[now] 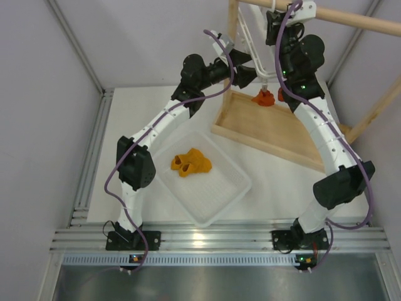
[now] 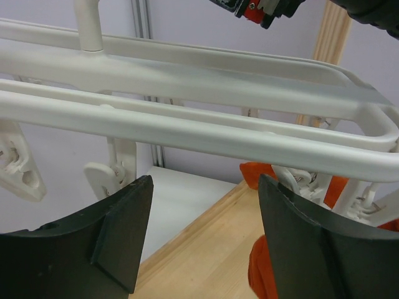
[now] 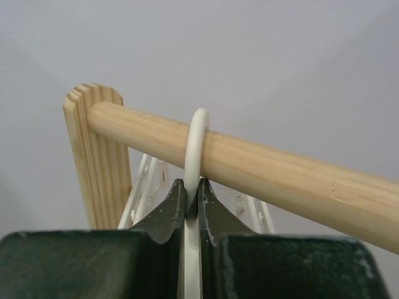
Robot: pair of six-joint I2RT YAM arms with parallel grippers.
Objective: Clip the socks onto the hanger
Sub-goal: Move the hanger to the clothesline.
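My right gripper slides the hanger's hook to the right in the top view onto the rod's bare part (image 1: 348,17) (image 3: 299,175) next and releases it, since the hanger hangs near the post.
The white hanger (image 2: 206,128) hangs by its hook (image 3: 197,134) from the wooden rod (image 3: 280,168). My right gripper (image 3: 192,187) is shut on the hook just below the rod; in the top view it (image 1: 280,17) is high at the back. My left gripper (image 2: 206,182) is open and empty, just below the hanger's near bars; in the top view it (image 1: 245,70) is beside the frame (image 1: 257,63). Two red-orange socks (image 1: 264,98) hang from the hanger's clips and show in the left wrist view (image 2: 254,174). Two yellow-orange socks (image 1: 191,163) lie in the white tray (image 1: 241,188).
The wooden rack's base (image 1: 269,135) lies under the hanger, its post (image 3: 100,162) and top rod (image 1: 351,20) above. Empty white clips (image 2: 115,177) dangle at the hanger's left side. Cage walls close in on both sides.
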